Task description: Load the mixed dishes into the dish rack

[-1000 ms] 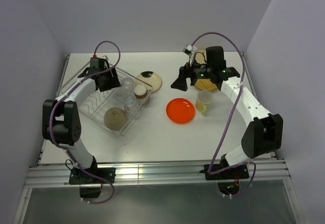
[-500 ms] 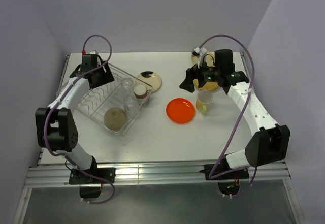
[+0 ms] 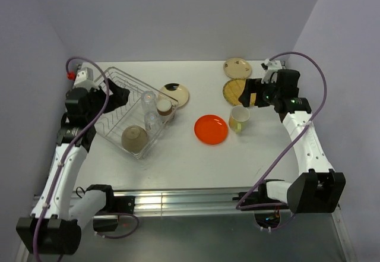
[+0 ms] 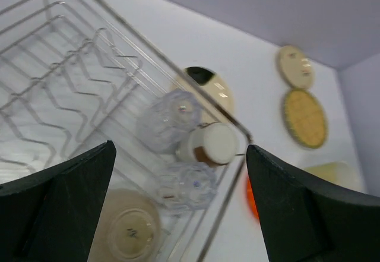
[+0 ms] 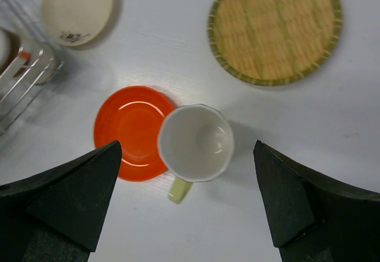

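Observation:
The pale yellow mug (image 3: 239, 119) stands opening up below my right gripper. My right gripper lowers its open fingers astride the mug's rim away from the orange plate next and closes.
The silver wire dish rack (image 3: 110, 116) stands at the left. It holds an upside-down tan bowl (image 3: 135, 137), two clear glasses (image 3: 148, 100) (image 3: 152, 121) and a small cup (image 3: 164, 109). An orange plate (image 3: 211, 129), a pale yellow mug (image 3: 239, 119), a tan woven plate (image 3: 236, 90) and two cream plates (image 3: 174, 94) (image 3: 237, 68) lie on the table. My left gripper (image 3: 120, 91) is open and empty above the rack's far left part (image 4: 71, 90). My right gripper (image 3: 250, 93) is open and empty, high above the mug (image 5: 196, 143) and the orange plate (image 5: 129, 132).
The white table (image 3: 190, 161) ends at a metal rail along the near edge. Walls close in the back and both sides. The rack's plate prongs (image 4: 53, 101) stand bare on its left half. The woven plate (image 5: 274, 27) lies beyond the mug.
My left arm has drawn back to the left, off the rack's far edge. My right arm has swung right from beyond the orange plate. No dish has moved.

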Tool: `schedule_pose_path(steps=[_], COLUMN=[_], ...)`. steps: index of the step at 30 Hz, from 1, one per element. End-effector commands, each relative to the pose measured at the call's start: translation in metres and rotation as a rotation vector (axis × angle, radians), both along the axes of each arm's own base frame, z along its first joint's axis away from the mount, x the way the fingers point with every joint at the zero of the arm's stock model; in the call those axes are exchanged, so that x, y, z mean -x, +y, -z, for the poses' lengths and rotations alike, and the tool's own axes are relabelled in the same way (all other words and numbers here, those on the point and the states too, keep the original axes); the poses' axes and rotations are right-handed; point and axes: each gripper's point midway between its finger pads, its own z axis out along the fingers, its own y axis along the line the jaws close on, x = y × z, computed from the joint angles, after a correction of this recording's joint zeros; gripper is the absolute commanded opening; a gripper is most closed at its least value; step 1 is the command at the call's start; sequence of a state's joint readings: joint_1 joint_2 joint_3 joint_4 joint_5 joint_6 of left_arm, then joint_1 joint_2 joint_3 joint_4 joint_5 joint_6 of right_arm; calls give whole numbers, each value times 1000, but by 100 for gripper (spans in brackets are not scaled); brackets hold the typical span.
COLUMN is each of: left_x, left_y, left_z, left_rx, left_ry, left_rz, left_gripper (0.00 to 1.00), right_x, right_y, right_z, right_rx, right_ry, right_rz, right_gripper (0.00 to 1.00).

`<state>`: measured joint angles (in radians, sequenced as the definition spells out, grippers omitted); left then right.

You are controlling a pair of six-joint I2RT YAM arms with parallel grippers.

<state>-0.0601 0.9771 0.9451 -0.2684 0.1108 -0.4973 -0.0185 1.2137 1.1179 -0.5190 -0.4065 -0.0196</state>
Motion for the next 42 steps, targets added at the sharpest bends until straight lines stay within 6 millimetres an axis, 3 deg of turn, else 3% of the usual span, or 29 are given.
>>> schedule_pose_path(steps=[1, 3, 4, 10, 15, 20, 23, 30, 33, 37, 42], left_x=[19, 29, 37, 62, 76, 88, 94, 104, 105, 105, 106], left_y=[-30, -39, -42, -50, -55, -58, -56, -55, -57, -60, -66], left_z=[-7, -13, -12, -12, -6, -10, -15, -21, -20, -22, -29], left_rx=[169, 215, 246, 294, 297, 299, 297, 319, 339, 355, 398], left_ry=[-73, -110, -118, -135, -124, -132, -149, -170, -160, -157, -148], left_rz=[125, 177, 189, 236, 272, 298, 288, 279, 290, 305, 329], left_gripper=[99, 99, 99, 99, 99, 99, 99, 99, 99, 98, 98], right_x=[4, 8, 14, 20, -2, -25, -29, -39, -46, -53, -50], right_y=[-36, -41, -41, -33, -29, -23, -15, -28, -29, -24, -16], right_z=[4, 10, 22, 45, 64, 71, 86, 111, 120, 120, 122], right_rx=[59, 96, 108, 279, 325, 427, 483, 605, 625, 629, 595], right_ry=[17, 37, 90, 95, 149, 142, 188, 237, 267, 253, 249], right_rz=[123, 74, 42, -307, -390, -443, -488, -521, -556, -602, -646], right_gripper=[100, 100, 100, 91, 82, 80, 73, 67, 51, 41, 17])
